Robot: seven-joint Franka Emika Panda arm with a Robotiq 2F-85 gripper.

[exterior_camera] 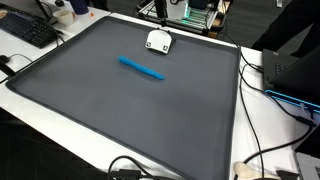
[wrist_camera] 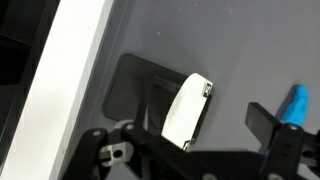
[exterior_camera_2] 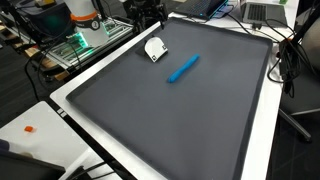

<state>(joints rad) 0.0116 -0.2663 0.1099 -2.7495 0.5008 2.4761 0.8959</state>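
My gripper turns and comes down next, a finger on each side of the thin white flat piece, which runs slanted below it between the open fingers.
A small white block lies near the far edge of the grey mat, and it shows in both exterior views. A blue marker lies flat a short way from it, toward the mat's middle. My gripper hangs open above the white block, which appears between the two dark fingers without touching them. In the wrist view the blue marker's tip shows just beyond the right finger. In an exterior view the gripper hovers at the mat's far edge.
The mat lies on a white table. A keyboard sits off one corner and cables run along the side. A laptop and green-lit equipment stand beyond the mat. A small orange item lies on the table.
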